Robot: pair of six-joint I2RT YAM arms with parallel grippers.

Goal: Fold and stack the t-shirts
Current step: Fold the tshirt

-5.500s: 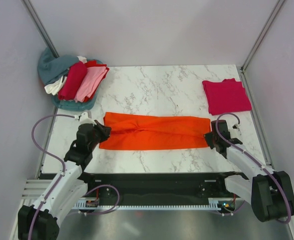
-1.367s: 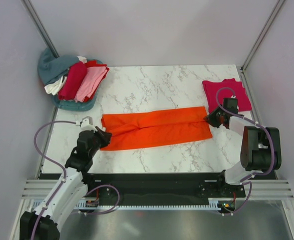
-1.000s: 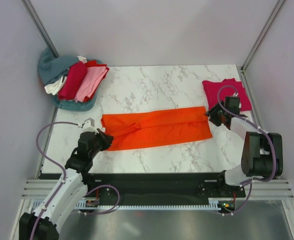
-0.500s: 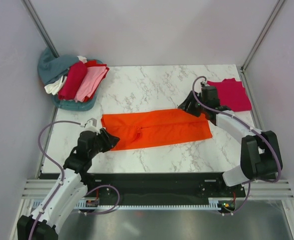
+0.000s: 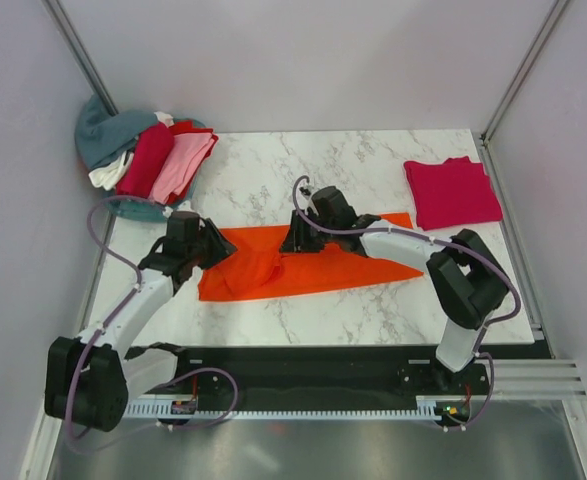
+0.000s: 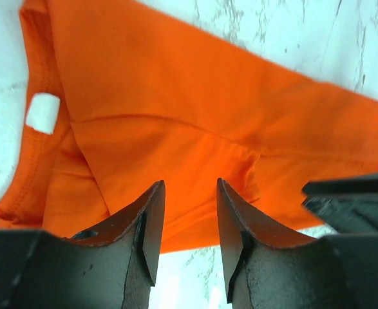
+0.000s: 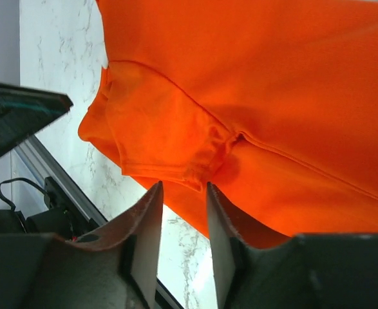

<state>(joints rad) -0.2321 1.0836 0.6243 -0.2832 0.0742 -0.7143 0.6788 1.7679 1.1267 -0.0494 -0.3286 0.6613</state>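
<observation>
My left gripper moves down and sideways toward the orange t-shirt's labelled end (image 5: 216,278) (image 6: 84,158) next, which lies below it and to its left in the wrist view, then closes.
The bright orange t-shirt (image 5: 358,262) lies as a long folded strip across the middle of the marble table (image 5: 293,180). My left gripper (image 5: 211,247) hovers over its left end, jaws open and empty. In the left wrist view the gripper (image 6: 187,193) stands above the orange t-shirt (image 6: 176,109), whose white label (image 6: 42,112) shows at the left. My right gripper (image 5: 296,238) hangs open over the strip's middle. In the right wrist view it (image 7: 182,193) is just above a folded sleeve (image 7: 163,125). A folded crimson-pink t-shirt (image 5: 453,192) lies at the back right.
A pile of t-shirts (image 5: 153,160) in dark red, light pink, white and teal sits at the back left corner. A black rail (image 5: 313,365) runs along the near table edge. Walls close in on both sides.
My right gripper has swept left from the orange shirt's right end to its middle. My left gripper has opened and moved up over the left end, where the cloth has bunched slightly.
</observation>
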